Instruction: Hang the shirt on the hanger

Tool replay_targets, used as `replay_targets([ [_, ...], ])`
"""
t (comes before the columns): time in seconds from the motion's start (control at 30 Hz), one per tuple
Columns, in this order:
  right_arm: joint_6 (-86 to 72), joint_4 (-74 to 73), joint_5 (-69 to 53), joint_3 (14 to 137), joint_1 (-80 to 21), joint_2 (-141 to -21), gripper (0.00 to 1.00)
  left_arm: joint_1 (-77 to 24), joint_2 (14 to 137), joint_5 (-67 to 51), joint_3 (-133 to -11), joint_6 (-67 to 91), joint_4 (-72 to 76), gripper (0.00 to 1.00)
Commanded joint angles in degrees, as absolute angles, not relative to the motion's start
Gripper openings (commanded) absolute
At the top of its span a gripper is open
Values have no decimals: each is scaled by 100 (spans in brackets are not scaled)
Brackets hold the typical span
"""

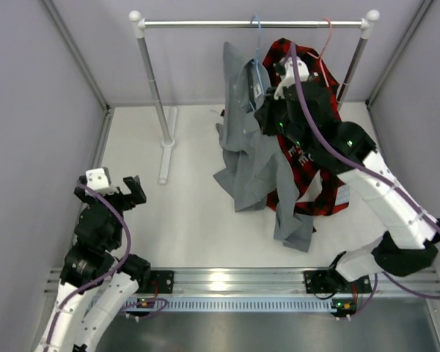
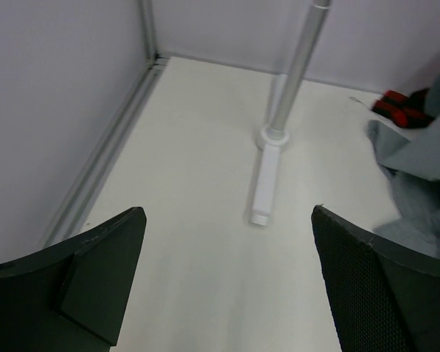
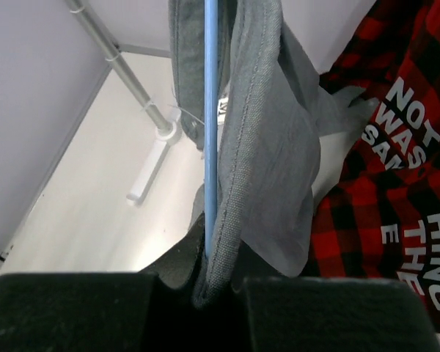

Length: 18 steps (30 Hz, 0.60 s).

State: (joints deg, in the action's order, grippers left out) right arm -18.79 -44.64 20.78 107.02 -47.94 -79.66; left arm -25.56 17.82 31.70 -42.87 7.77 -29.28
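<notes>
The grey shirt crowds the plaid one. My right gripper will next carry the grey shirt's collar edge (image 1: 255, 114) (image 3: 217, 265) outward and left in the top view, then open.
The grey shirt (image 1: 246, 139) hangs from the light-blue hanger (image 1: 257, 33), whose hook is on the rail; its tails trail onto the table. My right gripper (image 1: 268, 99) is up at the hanger, shut on the grey collar edge (image 3: 231, 220) together with the blue wire (image 3: 210, 132). My left gripper (image 1: 121, 191) is open and empty, low at the near left; its fingers (image 2: 367, 286) frame bare table in the left wrist view. A grey shirt fold (image 2: 418, 183) shows at the right there.
A red-and-black plaid shirt (image 1: 315, 169) with white lettering hangs on a pink hanger (image 1: 326, 33) right of the grey one, behind my right arm. The rack's left post (image 1: 152, 88) and white foot (image 1: 166, 158) stand at mid-left. Grey walls enclose the table.
</notes>
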Motion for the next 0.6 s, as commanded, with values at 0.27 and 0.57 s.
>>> replay_targets([
  [0.27, -2900, -4351, 2065, 13456, -4254, -10238, 0, -466, 1995, 2575, -4060, 1266, -2602, 98],
  [0.57, -3217, -4148, 1889, 13386, -4087, -10661, 0, -466, 2030, 2461, -4025, 1239, -2584, 98],
])
